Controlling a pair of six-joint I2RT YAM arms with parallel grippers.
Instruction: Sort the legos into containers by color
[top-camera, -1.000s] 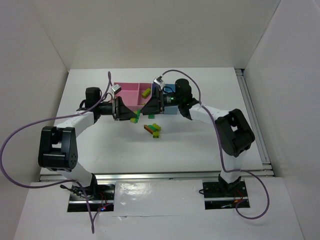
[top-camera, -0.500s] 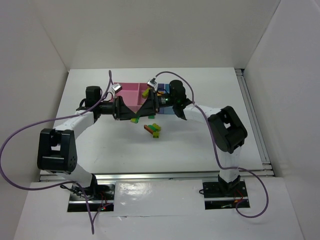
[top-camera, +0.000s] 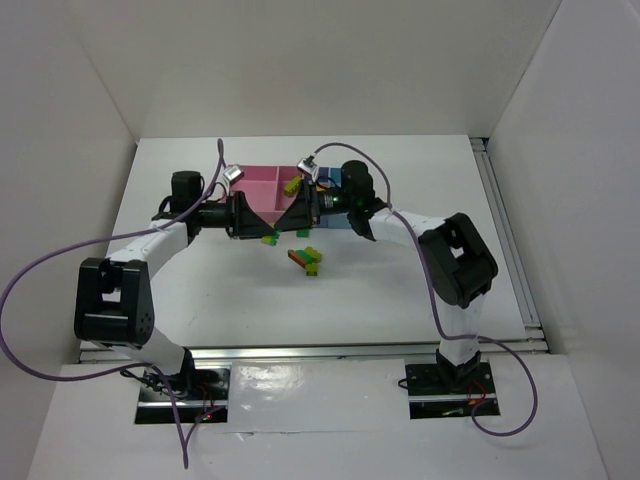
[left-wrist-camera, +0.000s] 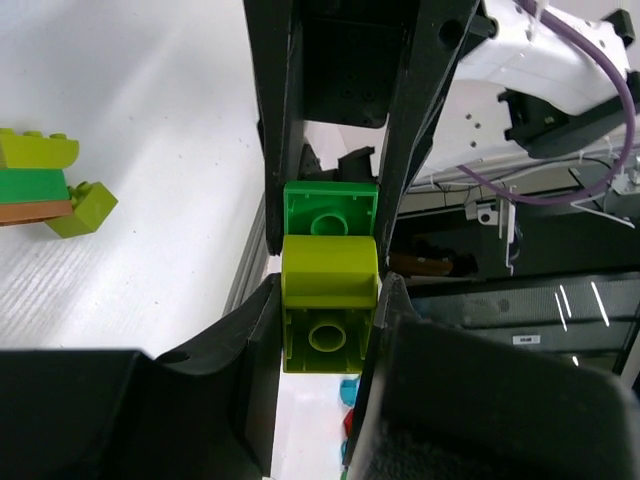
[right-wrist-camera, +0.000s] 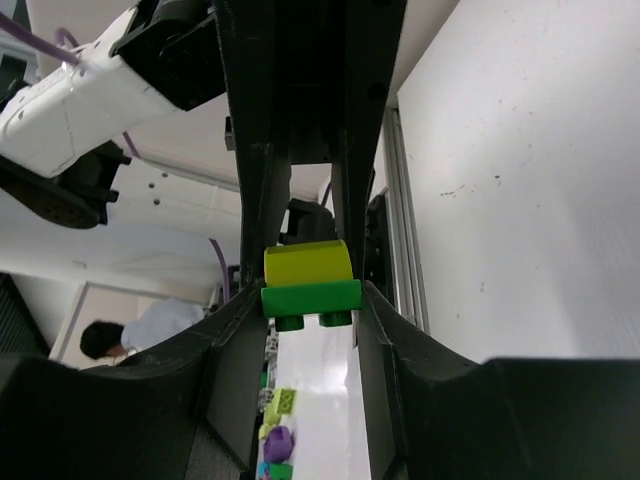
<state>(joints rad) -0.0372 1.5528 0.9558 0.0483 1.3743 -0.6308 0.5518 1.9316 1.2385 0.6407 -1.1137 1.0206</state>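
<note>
The stuck green lego needs to come off next, so my right gripper will pull it off, swing nose-down over the light-blue bin (top-camera: 340, 219), which lies to the gripper's right in the top view, and release.
A yellow-green lego (left-wrist-camera: 330, 285) and a green lego (left-wrist-camera: 330, 208) are stuck together and hang above the table in front of the containers (top-camera: 255, 185). My left gripper (left-wrist-camera: 328, 290) is shut on the yellow-green one. My right gripper (right-wrist-camera: 311, 296) faces it nose to nose, and both its fingers press the sides of the green lego (right-wrist-camera: 311, 297). The yellow-green lego (right-wrist-camera: 307, 264) sits just beyond. In the top view the left gripper (top-camera: 262, 228) and the right gripper (top-camera: 286, 224) meet over the near wall of the pink bins, hiding most of the joined pair.
A small stack of legos (top-camera: 307, 258), green, yellow-green and red-brown, lies on the table just in front of the grippers, also seen as the stack (left-wrist-camera: 45, 185). Another yellow-green lego (top-camera: 292, 184) lies in a pink bin. A metal rail (top-camera: 505, 235) runs along the table's right edge.
The right arm has swung left, up to the left gripper. Its jaws have narrowed from wide apart onto the green lego. The left gripper has stayed still with its lego.
</note>
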